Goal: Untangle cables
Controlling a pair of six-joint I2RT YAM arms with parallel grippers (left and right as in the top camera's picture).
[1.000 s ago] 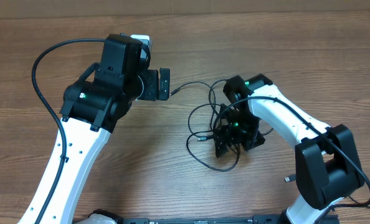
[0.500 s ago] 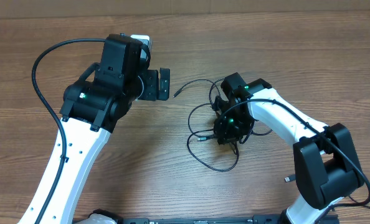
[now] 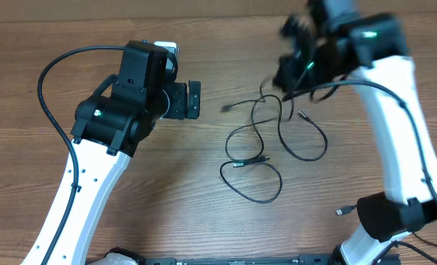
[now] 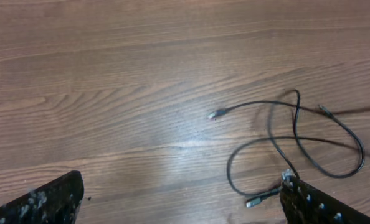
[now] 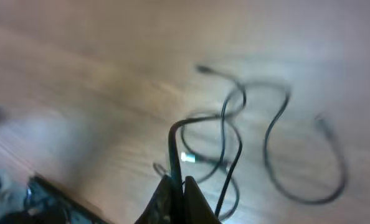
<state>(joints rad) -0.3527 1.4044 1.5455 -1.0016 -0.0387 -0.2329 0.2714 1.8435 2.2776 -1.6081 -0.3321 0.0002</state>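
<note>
My right gripper is holding the piece of cable and should next swing down toward the bare tabletop, to its right in the overhead view. It should release the piece of cable there, clear of the tangle.
Thin black cables (image 3: 257, 151) lie in loose crossing loops on the wooden table, right of centre. One metal plug (image 3: 226, 109) points left. My right gripper (image 3: 290, 65) is lifted high over the back of the tangle and blurred. In the right wrist view it (image 5: 177, 186) is shut on one strand of cable (image 5: 172, 144), which rises from between the fingers while the other loops (image 5: 273, 134) lie below. My left gripper (image 3: 193, 101) stands open left of the cables, empty. The left wrist view shows its fingers (image 4: 45, 198) wide apart and the cables (image 4: 297, 138) off to the right.
A thicker black arm cable (image 3: 51, 110) arcs beside the left arm. Another small plug (image 3: 341, 212) lies near the right arm's base (image 3: 384, 217). Bare wooden table (image 3: 204, 191) surrounds the tangle.
My right gripper shut on a strand low in the tangle, then rose toward the back of the table. The loops stretched and spread out. The left arm stayed still.
</note>
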